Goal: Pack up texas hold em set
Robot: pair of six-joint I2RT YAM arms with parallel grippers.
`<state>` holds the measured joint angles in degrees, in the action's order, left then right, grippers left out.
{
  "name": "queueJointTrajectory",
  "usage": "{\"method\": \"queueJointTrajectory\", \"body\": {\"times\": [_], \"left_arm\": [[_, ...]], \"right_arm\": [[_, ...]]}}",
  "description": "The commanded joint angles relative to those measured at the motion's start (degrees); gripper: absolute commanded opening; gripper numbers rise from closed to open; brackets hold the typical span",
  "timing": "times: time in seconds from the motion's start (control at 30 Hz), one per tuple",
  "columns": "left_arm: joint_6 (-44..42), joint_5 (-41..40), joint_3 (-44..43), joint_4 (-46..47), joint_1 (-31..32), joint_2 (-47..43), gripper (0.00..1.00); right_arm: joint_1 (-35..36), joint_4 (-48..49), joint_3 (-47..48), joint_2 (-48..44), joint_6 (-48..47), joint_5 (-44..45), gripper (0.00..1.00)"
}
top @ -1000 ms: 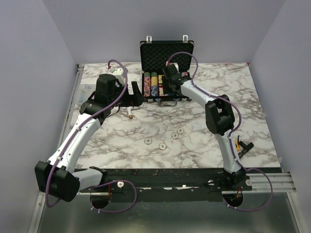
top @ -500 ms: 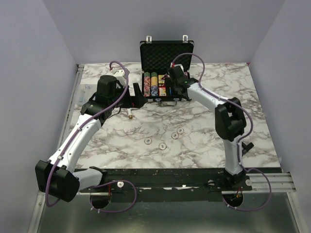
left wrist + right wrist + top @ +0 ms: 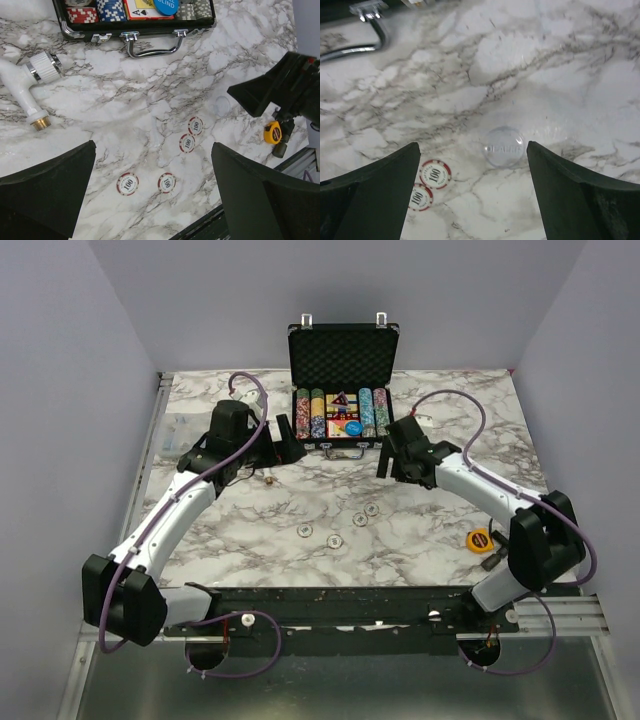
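My right gripper comes down over the clear dealer disc [image 3: 504,146] next and closes on its opposite edges, since the disc lies below, between the open fingers.
The black briefcase [image 3: 343,352] of the texas hold em set stands open at the back middle, its front wall [image 3: 75,33] in the left wrist view. Inside are chip rows [image 3: 310,413], a red card box [image 3: 337,426] and a blue disc [image 3: 353,427]. Several red-and-white 100 chips [image 3: 335,538] lie loose on the marble, two of them [image 3: 435,174] by my right gripper. My left gripper [image 3: 286,437] hovers open left of the case, high over the chips [image 3: 167,183]. My right gripper [image 3: 473,145] is open and empty, with a clear dealer disc [image 3: 504,146] on the table between its fingers.
A yellow-and-black tape measure [image 3: 481,539] lies at the front right by the right arm. A white plastic fitting with a brass end [image 3: 30,80] rests left of the case, under my left arm. The table's front rail [image 3: 350,600] runs along the near edge.
My right arm has pulled back out of the case towards the front right and its jaws have spread. The blue disc now lies in the case. The left arm barely shifted.
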<state>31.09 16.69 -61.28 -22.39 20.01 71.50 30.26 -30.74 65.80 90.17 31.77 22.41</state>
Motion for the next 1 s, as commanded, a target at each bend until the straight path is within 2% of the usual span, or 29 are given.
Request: {"method": "queueJointTrajectory", "body": {"times": [0.0, 0.3, 0.47, 0.97], "left_arm": [[3.6, -2.3, 0.2, 0.0, 0.2, 0.6, 0.98], [4.4, 2.8, 0.0, 0.9, 0.2, 1.4, 0.97], [4.2, 5.6, 0.0, 1.8, 0.3, 1.7, 0.95], [3.3, 9.9, -1.1, 1.7, 0.4, 4.1, 0.94]], "right_arm": [[-0.5, -3.0, -6.2, -3.4, 9.3, -5.0, 0.9], [-0.5, -9.0, -4.9, 2.5, 10.7, -0.9, 0.88], [-0.5, -6.0, -7.3, 1.2, 11.4, -1.3, 0.87], [-0.8, -2.4, -9.6, 6.8, 11.3, -5.2, 0.86]]}}
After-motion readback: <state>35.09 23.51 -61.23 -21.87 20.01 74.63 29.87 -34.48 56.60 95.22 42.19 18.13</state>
